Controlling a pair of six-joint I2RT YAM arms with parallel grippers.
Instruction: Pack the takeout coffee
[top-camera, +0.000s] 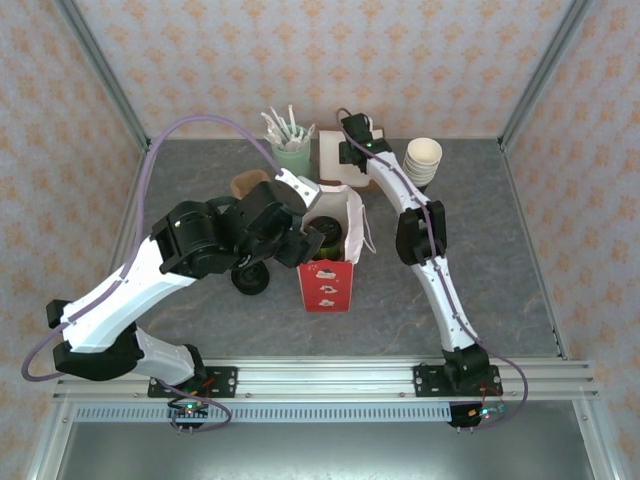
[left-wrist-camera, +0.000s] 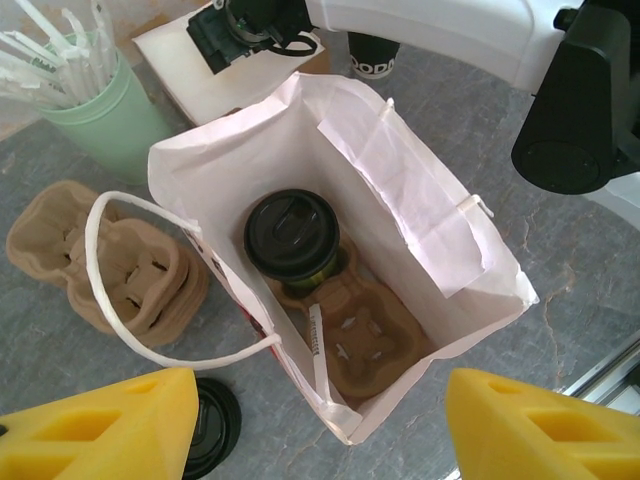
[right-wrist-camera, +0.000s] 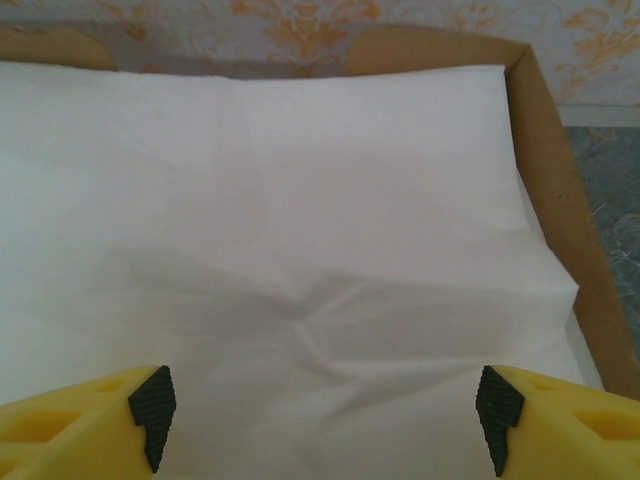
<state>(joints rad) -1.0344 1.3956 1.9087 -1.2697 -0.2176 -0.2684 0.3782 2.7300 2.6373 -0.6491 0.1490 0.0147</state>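
Note:
The robot's right gripper will next go down to the creased middle of the top white napkin (top-camera: 336, 160) and then close there.
The takeout coffee (left-wrist-camera: 292, 235), a dark green cup capped with a black lid, stands in a brown carrier tray (left-wrist-camera: 375, 340) at the bottom of the open white paper bag (left-wrist-camera: 400, 170). From above, the cup (top-camera: 325, 238) sits in the bag (top-camera: 326, 285) at the table's middle. My left gripper (left-wrist-camera: 320, 425) hovers over the bag's near edge, open, its yellow fingers (left-wrist-camera: 100, 430) wide apart and holding nothing. My right gripper (right-wrist-camera: 322, 415) is open just above a stack of white napkins (right-wrist-camera: 300, 250) in a cardboard box (right-wrist-camera: 560, 200) at the back; the gripper (top-camera: 352, 135) holds nothing.
A mint-green cup of white utensils (left-wrist-camera: 100, 110) stands behind the bag to the left. Stacked brown carriers (left-wrist-camera: 100, 270) lie left of the bag. A loose black lid (left-wrist-camera: 210, 425) lies near its front corner. Cream cups (top-camera: 423, 160) are stacked at the back right.

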